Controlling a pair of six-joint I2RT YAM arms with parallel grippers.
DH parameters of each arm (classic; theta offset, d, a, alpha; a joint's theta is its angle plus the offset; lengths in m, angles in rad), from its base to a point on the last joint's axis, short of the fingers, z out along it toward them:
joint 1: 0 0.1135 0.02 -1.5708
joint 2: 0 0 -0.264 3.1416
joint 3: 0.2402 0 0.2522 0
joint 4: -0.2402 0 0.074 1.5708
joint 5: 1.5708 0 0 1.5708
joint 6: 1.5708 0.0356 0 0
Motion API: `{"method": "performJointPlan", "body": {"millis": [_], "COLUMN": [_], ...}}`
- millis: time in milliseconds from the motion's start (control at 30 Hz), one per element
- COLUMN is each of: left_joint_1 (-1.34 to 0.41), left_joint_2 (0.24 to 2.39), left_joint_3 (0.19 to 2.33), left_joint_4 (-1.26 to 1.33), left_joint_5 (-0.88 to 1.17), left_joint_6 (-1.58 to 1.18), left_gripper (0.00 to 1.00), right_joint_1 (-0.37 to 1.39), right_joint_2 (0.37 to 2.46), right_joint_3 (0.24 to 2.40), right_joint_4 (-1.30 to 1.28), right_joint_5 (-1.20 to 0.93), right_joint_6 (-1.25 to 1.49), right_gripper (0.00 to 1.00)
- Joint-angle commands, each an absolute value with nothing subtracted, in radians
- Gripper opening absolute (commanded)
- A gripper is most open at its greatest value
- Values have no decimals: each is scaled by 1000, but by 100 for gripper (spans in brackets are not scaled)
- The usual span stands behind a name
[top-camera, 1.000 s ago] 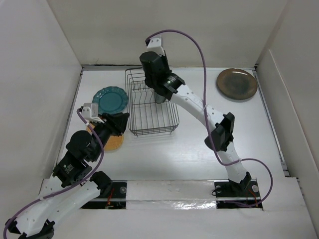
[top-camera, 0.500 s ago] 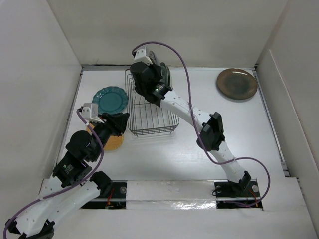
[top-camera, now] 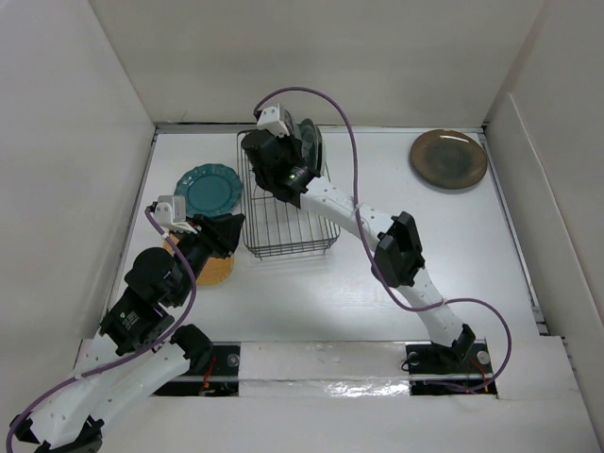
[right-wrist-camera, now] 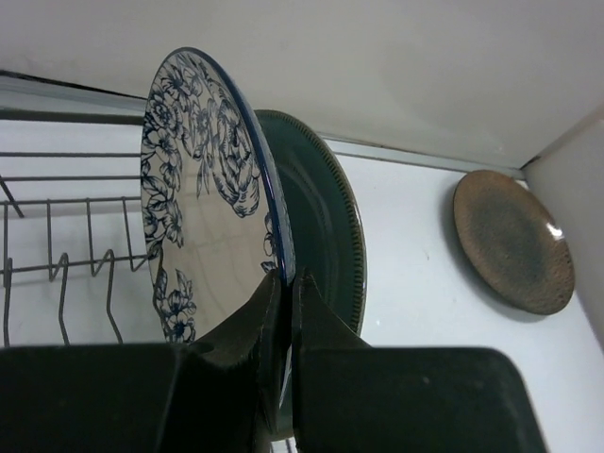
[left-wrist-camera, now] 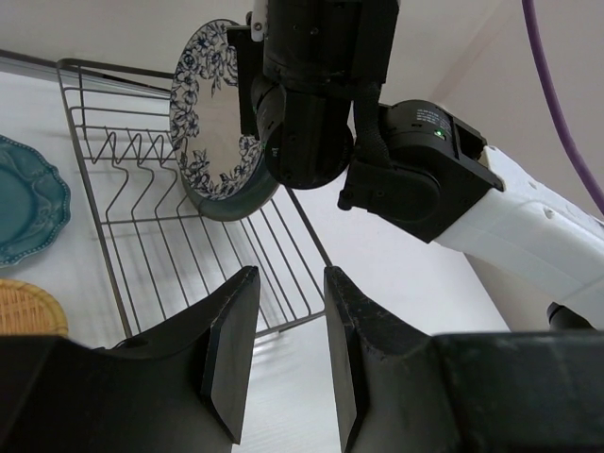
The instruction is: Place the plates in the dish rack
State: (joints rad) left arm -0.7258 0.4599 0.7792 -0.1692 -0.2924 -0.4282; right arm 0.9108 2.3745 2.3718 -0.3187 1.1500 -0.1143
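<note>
The blue-and-white patterned plate is upright beside the standing dark grey-blue plate (top-camera: 297,147). Next, my right gripper moves down toward that plate, into the rack (top-camera: 283,226), and opens.
My right gripper (right-wrist-camera: 285,278) is shut on the rim of the blue-and-white patterned plate (right-wrist-camera: 203,217). It holds the plate upright on edge in the far end of the black wire dish rack (top-camera: 283,226). The plate also shows in the left wrist view (left-wrist-camera: 212,118). A dark grey-blue plate (right-wrist-camera: 330,226) stands upright just behind it. My left gripper (left-wrist-camera: 290,278) is open and empty, by the rack's near left corner. The teal scalloped plate (top-camera: 208,189) and the orange plate (top-camera: 215,269) lie flat left of the rack. The brown plate (top-camera: 448,159) lies at the far right. The mint plate is out of view.
White walls close in the table on the left, back and right. The right arm's purple cable (top-camera: 344,113) loops above the rack. My left arm (top-camera: 156,283) sits over part of the orange plate.
My right gripper has moved down into the rack with the patterned plate, which now stands upright beside the dark plate. The left arm has not moved.
</note>
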Motion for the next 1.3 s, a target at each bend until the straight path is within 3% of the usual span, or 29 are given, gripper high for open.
{"method": "performJointPlan", "body": {"millis": [0,267,433,533,567,667,767,967,1033,1100,1133,1167,1200,1233,1267], "left_joint_1": [-730,-730,-730,-730,-730,-721,-721,-654,-557,-494,-439,-416,-393,-373,-338], "left_joint_2": [462,469,483,495,499,544,578,650,692,731,780,810,874,906,935], "left_joint_3": [778,775,776,776,776,781,792,818,824,848,860,876,920,942,959], "left_joint_4": [-138,-140,-138,-138,-138,-132,-144,-158,-144,-135,-127,-123,-123,-123,-109], "left_joint_5": [-301,-298,-301,-308,-310,-298,-308,-298,-231,-184,-155,-146,-135,-124,-97], "left_joint_6": [-425,-426,-428,-429,-430,-436,-446,-497,-520,-535,-548,-561,-574,-583,-615], "left_gripper": [31,31,31,31,31,32,32,33,32,31,27,22,15,0,0], "right_joint_1": [925,865,856,856,856,847,838,847,847,847,847,847,847,847,856], "right_joint_2": [2339,2269,2151,2134,2131,2105,2034,1803,1665,1506,1450,1396,1344,1250,1211], "right_joint_3": [2353,2174,2025,2020,2026,2057,2046,1794,1685,1489,1420,1351,1218,1154,1099], "right_joint_4": [-354,-434,-302,-307,-327,-330,-302,-155,-112,-32,-12,52,78,103,139], "right_joint_5": [1079,1025,968,931,919,887,818,654,634,614,611,614,620,623,615], "right_joint_6": [98,313,281,305,314,319,311,282,293,314,325,346,354,359,371], "right_gripper": [0,0,0,21,43,72,84,88,84,55,31,0,0,0,0]}}
